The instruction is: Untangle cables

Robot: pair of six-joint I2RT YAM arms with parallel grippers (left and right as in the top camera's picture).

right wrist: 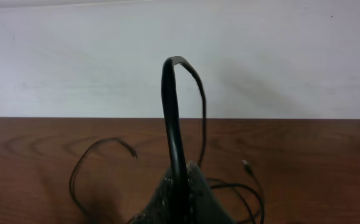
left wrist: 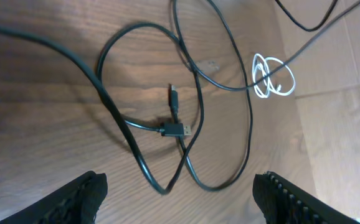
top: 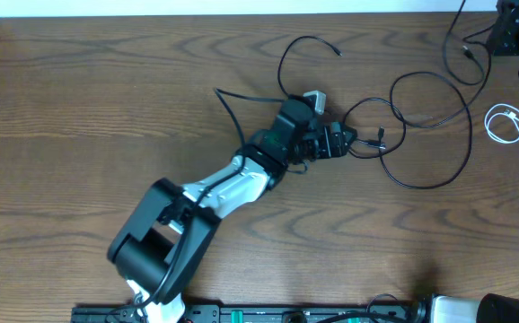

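Observation:
Next, my right gripper moves away from the black loops near the small plug toward the white coil point(top: 514, 124), then tips down and opens.
A long black cable point(top: 421, 187) lies in wide loops across the middle and right of the wooden table. My left gripper point(top: 349, 141) hovers over its crossing strands. In the left wrist view the left gripper point(left wrist: 180, 185) stands open, fingers point(left wrist: 80, 199) wide apart, a bend of black cable between them. Below lie crossed black cable point(left wrist: 250, 124) loops and a small plug point(left wrist: 179, 129). The white cable point(left wrist: 273, 78) is coiled apart from the black loops; overhead it sits at the right edge point(top: 511, 124). My right gripper point(right wrist: 181, 177) is shut on a black cable point(right wrist: 167, 93) arching up from its fingers.
The right arm point(top: 515, 36) sits at the far right corner, partly out of frame. A pale wall point(right wrist: 180, 56) rises behind the table's far edge. A lighter board point(left wrist: 345, 130) adjoins the wood near the white coil. The left arm's base point(top: 156, 247) stands front left.

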